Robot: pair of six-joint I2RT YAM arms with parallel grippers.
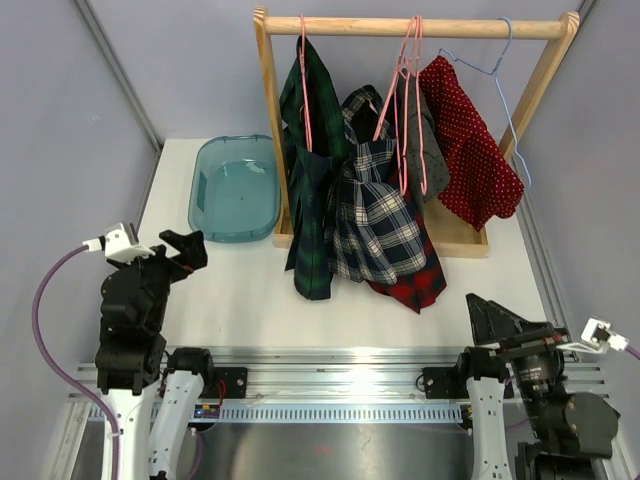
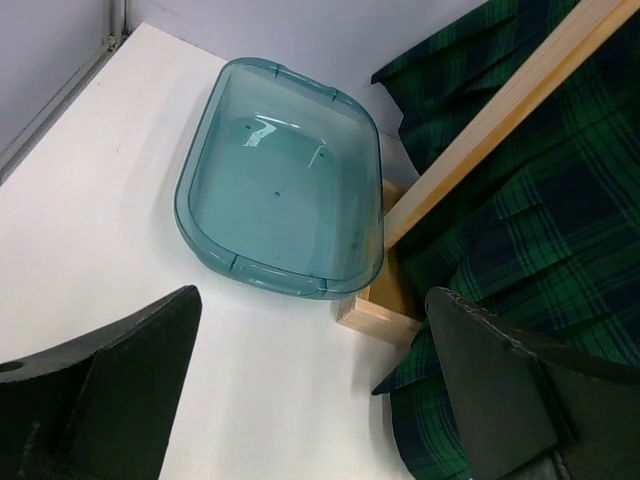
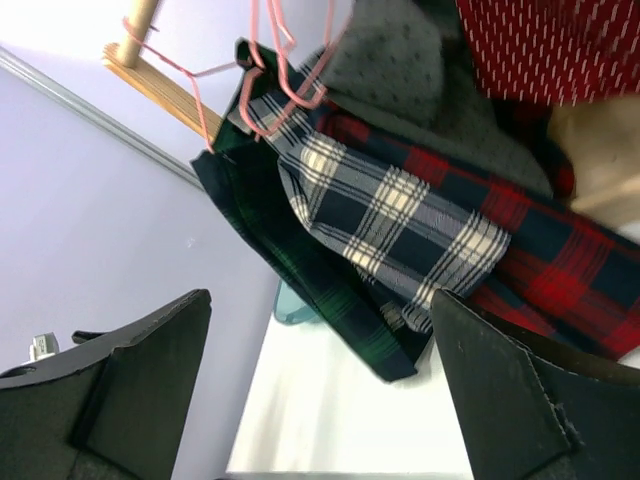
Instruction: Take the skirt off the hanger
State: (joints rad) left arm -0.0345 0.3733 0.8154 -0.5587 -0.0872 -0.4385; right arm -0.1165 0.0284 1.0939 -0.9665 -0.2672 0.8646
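I will next lift my right gripper outward and to the left in the top view, onto the pink hanger's arm, because the navy-and-white plaid skirt hangs from it.
A wooden rack holds several garments on hangers. A dark green plaid skirt hangs on a pink hanger at the left. A navy-and-white plaid skirt hangs in the middle over a red plaid one. My left gripper is open and empty over the table, left of the green skirt; in the left wrist view the gripper frames the rack's base. My right gripper is open and empty near the front right; in the right wrist view the gripper faces the skirts' hems.
A teal plastic bin stands at the back left beside the rack post. A grey garment and a red dotted garment on a blue hanger hang at the rack's right. Grey walls close in both sides.
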